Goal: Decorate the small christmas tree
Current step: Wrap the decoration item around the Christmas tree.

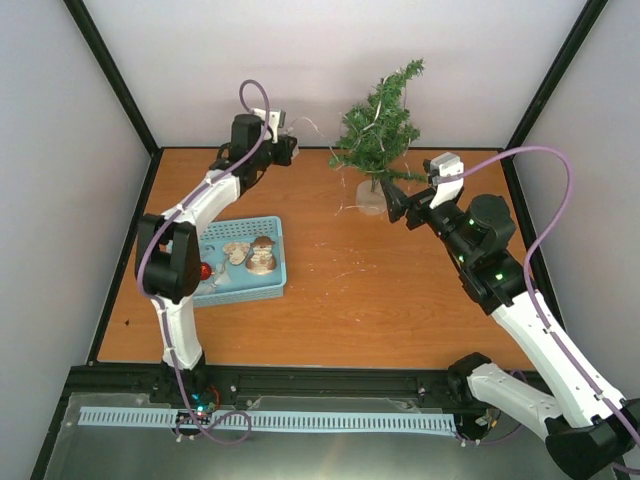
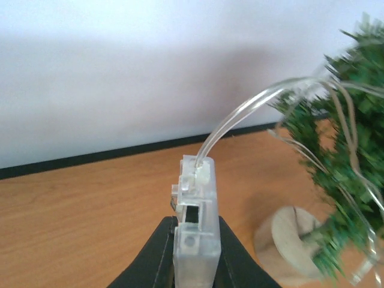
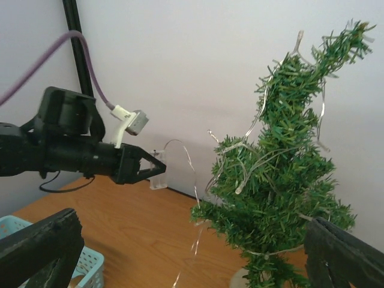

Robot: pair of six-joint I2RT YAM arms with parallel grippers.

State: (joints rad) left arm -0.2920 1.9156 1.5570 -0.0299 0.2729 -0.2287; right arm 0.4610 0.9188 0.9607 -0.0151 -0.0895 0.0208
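The left gripper should rise and carry the battery box point(image 2: 195, 210) over to the tree's nearest branches to release it there, since the box's string is already looped there.
The small christmas tree point(image 1: 381, 128) stands at the back of the table on a round pale base point(image 1: 371, 204). A clear light string point(image 3: 252, 157) is looped over its branches. The string's wire runs left to a clear plastic battery box point(image 2: 195, 210), and my left gripper point(image 2: 195, 246) is shut on this box above the table, left of the tree. In the top view that left gripper point(image 1: 290, 149) is near the back wall. My right gripper point(image 1: 398, 205) stands open beside the tree's branches, high above the table, its wide-apart fingers point(image 3: 42, 246) holding nothing. The tree point(image 3: 282, 180) takes up the right half of the right wrist view.
A light blue basket point(image 1: 245, 293) sits at the left of the table, holding a red ball point(image 1: 205, 271) and some beige ornaments point(image 1: 262, 255). Grey walls and black frame posts enclose the table on three sides.
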